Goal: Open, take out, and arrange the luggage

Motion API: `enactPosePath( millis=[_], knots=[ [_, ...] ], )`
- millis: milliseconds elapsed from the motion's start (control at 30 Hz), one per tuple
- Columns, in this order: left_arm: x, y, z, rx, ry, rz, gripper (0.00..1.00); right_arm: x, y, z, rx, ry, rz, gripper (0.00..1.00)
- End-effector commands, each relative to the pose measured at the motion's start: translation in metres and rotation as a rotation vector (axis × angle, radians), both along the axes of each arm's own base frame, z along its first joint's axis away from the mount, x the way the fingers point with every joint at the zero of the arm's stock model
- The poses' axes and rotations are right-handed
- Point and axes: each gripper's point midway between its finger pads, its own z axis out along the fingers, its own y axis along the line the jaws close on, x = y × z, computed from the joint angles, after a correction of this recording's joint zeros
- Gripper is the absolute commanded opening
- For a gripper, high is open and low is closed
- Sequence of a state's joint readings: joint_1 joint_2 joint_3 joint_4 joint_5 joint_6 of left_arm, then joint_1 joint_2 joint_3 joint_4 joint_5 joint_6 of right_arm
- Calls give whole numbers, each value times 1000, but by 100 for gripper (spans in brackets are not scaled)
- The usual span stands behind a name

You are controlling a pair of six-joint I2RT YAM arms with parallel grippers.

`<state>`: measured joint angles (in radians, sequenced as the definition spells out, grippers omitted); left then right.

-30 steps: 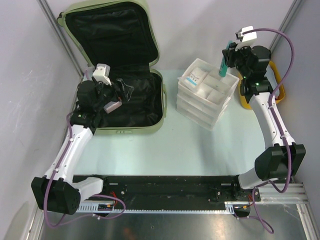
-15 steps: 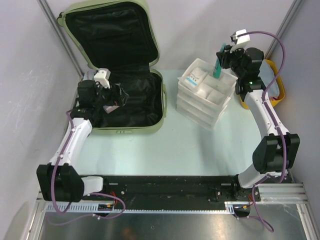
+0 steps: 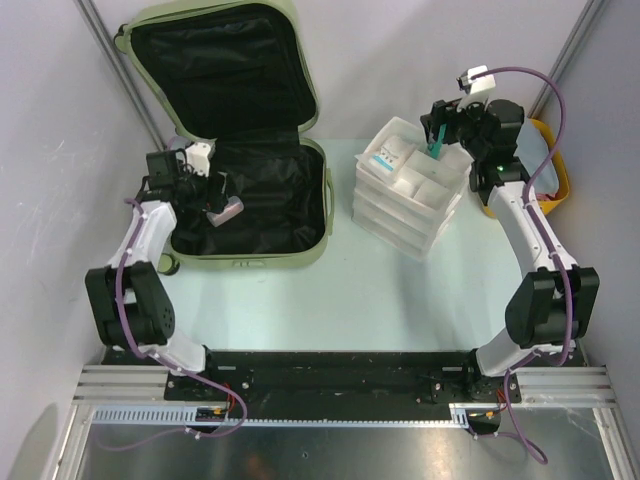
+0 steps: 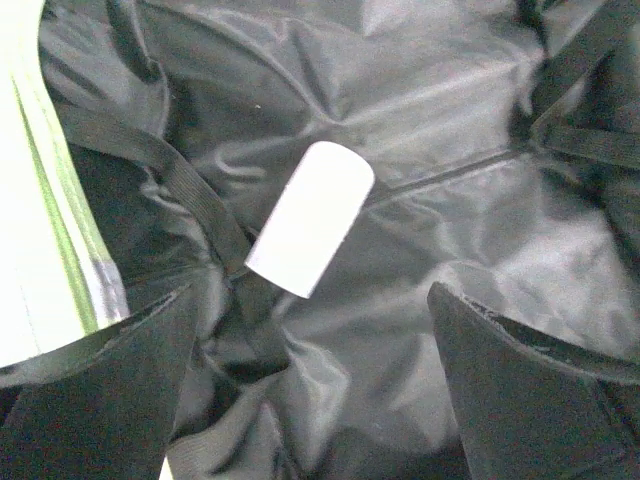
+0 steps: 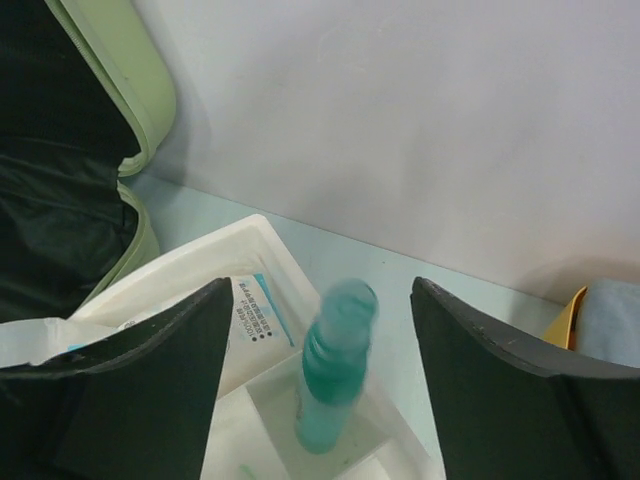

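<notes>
The white cylinder lies slanted to my open fingers, so I need to move my left gripper down with a slight turn onto the white cylinder's near end (image 3: 218,216) (image 4: 288,255).
The pale green luggage (image 3: 262,262) lies open at the back left, its lid upright against the wall, black lining showing. My left gripper (image 3: 213,192) is open over the lower half. In the left wrist view (image 4: 310,294) a white cylinder (image 4: 310,218) lies loose on the lining just beyond the fingers; from above it shows as a pale piece (image 3: 227,212). My right gripper (image 3: 440,127) is open over the white organizer tray (image 3: 400,218). A teal bottle (image 5: 335,370) stands blurred in a back compartment between the spread fingers (image 5: 320,288), just released.
A white packet with blue print (image 3: 388,155) lies in the tray's left compartment. A yellow tub (image 3: 556,186) with a pale blue cloth (image 5: 612,315) stands right of the tray. Elastic straps (image 4: 190,195) cross the lining. The grey wall stands close behind.
My right arm carried the teal bottle left over the tray and let go of it into a back compartment. My left arm swung back left; the white cylinder stayed on the lining.
</notes>
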<state>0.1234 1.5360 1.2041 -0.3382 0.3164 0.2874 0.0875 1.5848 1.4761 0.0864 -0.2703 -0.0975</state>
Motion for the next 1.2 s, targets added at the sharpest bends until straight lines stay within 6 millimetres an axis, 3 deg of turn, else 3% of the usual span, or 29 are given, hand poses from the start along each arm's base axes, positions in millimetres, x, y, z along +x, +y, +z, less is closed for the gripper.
enactPosePath(
  millis=[0,133,333,433,600,700,867,1000,1100,1167],
  knots=[
    [22,22,-4,195,-12,-138,100,-24,1,49,14,-101,9,80],
    [32,35,-33,267,50,-162,100,-43,3,78,14,-160,18,86],
    [40,39,-74,282,138,-207,97,-66,14,106,2,-191,58,87],
    [45,39,-89,277,166,-217,96,-78,24,106,-8,-157,119,87],
    [51,33,-102,254,185,-238,88,-98,47,86,37,-45,250,90],
    [49,25,-104,230,186,-259,77,-103,59,76,60,5,275,93],
    [45,15,-104,210,183,-285,70,-113,79,62,126,92,387,93],
    [46,13,-102,198,185,-280,49,-116,98,56,163,129,442,93],
    [46,2,-79,148,136,-293,37,-116,110,52,175,147,455,92],
    [45,-16,-38,71,45,-328,34,-116,121,47,174,152,458,92]
  ],
)
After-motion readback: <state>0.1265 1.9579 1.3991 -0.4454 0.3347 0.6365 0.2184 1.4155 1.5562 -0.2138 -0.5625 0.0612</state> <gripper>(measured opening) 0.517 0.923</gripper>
